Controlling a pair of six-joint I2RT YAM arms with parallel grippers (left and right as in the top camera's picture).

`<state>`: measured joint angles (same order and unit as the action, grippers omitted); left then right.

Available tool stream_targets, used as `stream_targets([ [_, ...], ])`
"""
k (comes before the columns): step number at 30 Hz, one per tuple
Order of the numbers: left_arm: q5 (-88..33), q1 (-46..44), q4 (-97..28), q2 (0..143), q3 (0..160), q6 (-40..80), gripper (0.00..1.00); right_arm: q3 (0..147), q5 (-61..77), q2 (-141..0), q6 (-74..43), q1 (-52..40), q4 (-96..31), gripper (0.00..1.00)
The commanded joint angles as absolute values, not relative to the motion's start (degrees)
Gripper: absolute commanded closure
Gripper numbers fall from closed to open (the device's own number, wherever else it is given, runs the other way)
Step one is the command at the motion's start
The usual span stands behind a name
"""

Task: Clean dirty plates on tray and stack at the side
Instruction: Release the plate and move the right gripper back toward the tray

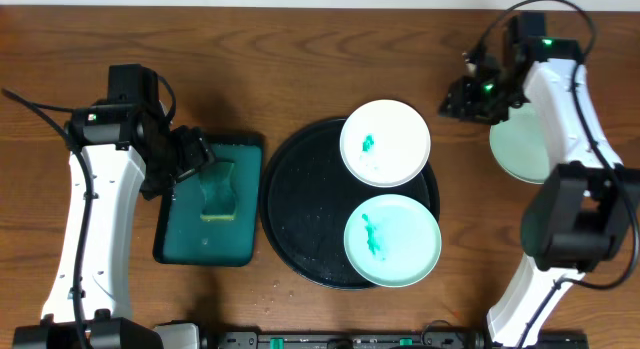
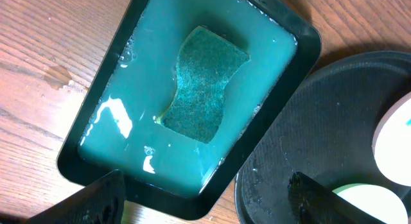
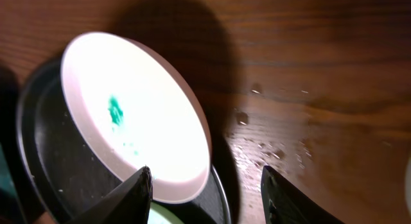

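Note:
My right gripper lowers toward the black tray [image 1: 300, 219] next, onto the white plate's rim by the water drops, since that rim sticks out past the tray's edge.
The round black tray [image 1: 300, 219] holds two dirty plates. A white plate [image 1: 385, 142] with a green smear leans on the tray's far right rim, and a mint-green plate [image 1: 392, 241] with a smear lies at its near right. Another mint-green plate [image 1: 517, 154] rests on the wood at the right, partly under my right arm. My right gripper [image 1: 462, 97] hovers open and empty just right of the white plate [image 3: 148, 115]. My left gripper [image 1: 195, 154] is open and empty above the teal tray's far left part.
A dark teal rectangular tray [image 2: 96, 166] of water with a green sponge [image 2: 202, 83] in it stands left of the black tray [image 2: 308, 134]. Water drops [image 3: 276, 150] lie on the wood beside the white plate.

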<state>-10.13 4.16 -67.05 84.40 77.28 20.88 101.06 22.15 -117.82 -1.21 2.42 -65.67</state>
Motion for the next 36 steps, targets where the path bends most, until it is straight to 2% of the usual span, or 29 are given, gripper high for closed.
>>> stream_targets([
  [1,-9.4,4.0,-67.2,84.9,76.7,20.1,0.19,100.8,20.9,-121.3,-0.2,0.2,-64.8,0.48],
  [9,-9.4,4.0,-67.2,84.9,76.7,19.4,0.19,100.8,21.0,-126.0,-1.5,-1.3,-63.0,0.5],
  [14,-9.4,4.0,-67.2,84.9,76.7,19.2,0.19,100.6,21.0,-126.7,-1.7,-1.9,-62.5,0.71],
  [21,-9.4,4.0,-67.5,84.9,76.7,19.1,0.19,98.3,21.0,-126.7,-3.5,-4.1,-58.4,0.7],
  [24,-9.4,4.0,-68.0,84.9,76.7,19.1,0.19,95.4,21.0,-126.7,-6.0,-4.4,-55.5,0.87],
  [25,-9.4,4.0,-68.1,84.9,76.7,19.1,0.19,94.7,21.0,-126.7,-6.8,-4.3,-55.0,0.99],
  [36,-9.4,4.0,-68.1,84.9,76.7,19.1,0.19,94.8,20.8,-120.7,-5.9,-6.2,-56.2,0.99],
])
